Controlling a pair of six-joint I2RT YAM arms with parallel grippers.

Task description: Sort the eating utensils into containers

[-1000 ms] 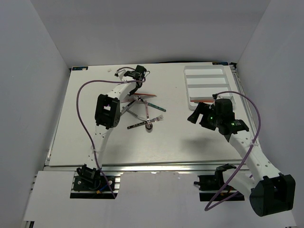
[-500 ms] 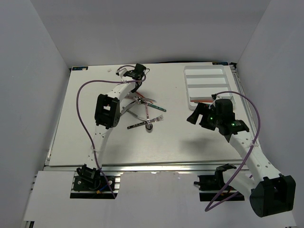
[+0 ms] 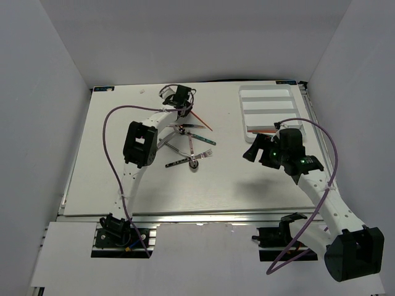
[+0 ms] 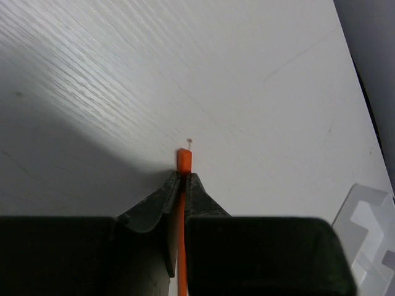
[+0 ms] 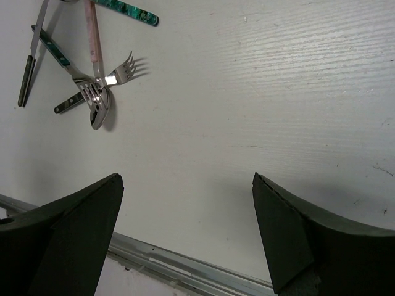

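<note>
My left gripper holds the orange stick and needs to move toward the tray (image 3: 271,89) next and let go of the stick. The bare tabletop between pile and tray (image 3: 218,119) is to the gripper's right in the top view.
My left gripper (image 3: 182,103) is shut on a thin orange stick (image 3: 202,121) at the far middle of the table. The stick slants down to the right, past the pile. In the left wrist view the jaws pinch the stick (image 4: 183,160), with its tip poking out beyond them over bare table. The other utensils (image 3: 188,145) lie crossed in a pile just nearer than it: a fork (image 5: 121,68), a spoon (image 5: 99,115) and green-handled pieces (image 5: 126,11). The white tray (image 3: 271,89) stands at the far right, and another orange stick (image 3: 260,131) lies in its nearest compartment. My right gripper (image 3: 252,152) hovers wide open and empty in front of the tray.
White walls enclose the table on three sides. A metal rail (image 5: 185,268) runs along the table's near edge below my right gripper (image 5: 186,180). A corner of the tray (image 4: 370,228) shows at the lower right of the left wrist view.
My left gripper has turned and shifted slightly with the orange stick, which has swung from lying across the pile to slanting down to the right. The right arm has barely moved.
</note>
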